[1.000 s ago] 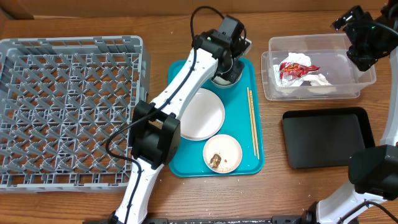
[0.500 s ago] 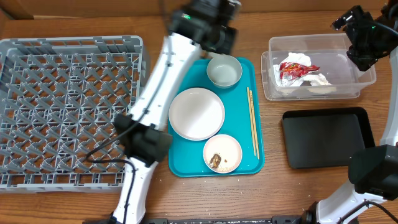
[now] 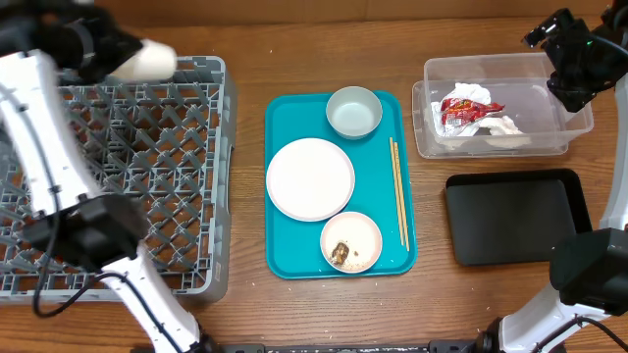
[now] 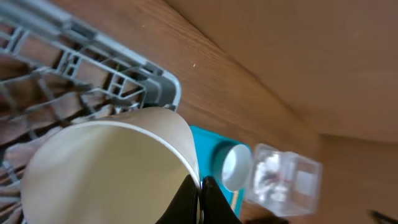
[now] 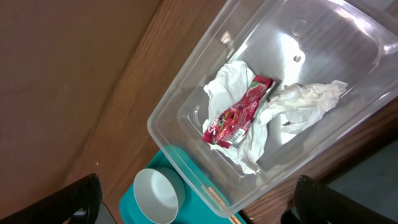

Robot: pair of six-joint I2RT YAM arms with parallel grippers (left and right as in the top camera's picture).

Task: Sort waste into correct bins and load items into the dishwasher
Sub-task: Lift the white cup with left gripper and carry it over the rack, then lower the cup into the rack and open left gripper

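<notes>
The far wires of the rack are empty, so my left gripper needs to move down and back onto them next and release the cup's rim.
My left gripper (image 3: 132,57) is shut on the rim of a small white cup (image 3: 152,61) and holds it above the far edge of the grey dish rack (image 3: 108,176). In the left wrist view the cup (image 4: 106,168) fills the foreground, with its rim pinched between the black fingers (image 4: 186,196). A white plate (image 3: 310,178), an empty bowl (image 3: 353,112), a bowl with brown scraps (image 3: 350,241) and chopsticks (image 3: 397,191) lie on the teal tray (image 3: 285,257). My right gripper (image 3: 569,49) is open and empty above the clear tub (image 3: 491,149), which holds the red wrapper (image 5: 239,112) and crumpled paper (image 5: 305,102).
The black tray (image 3: 515,218) lies on the wooden table in front of the clear tub, at the right. The rack takes up the left of the table. The left arm's links stand over the rack's left and near side.
My left arm has swung from the far end of the teal tray leftward to above the rack's far edge, carrying the cup. The right arm has not moved.
</notes>
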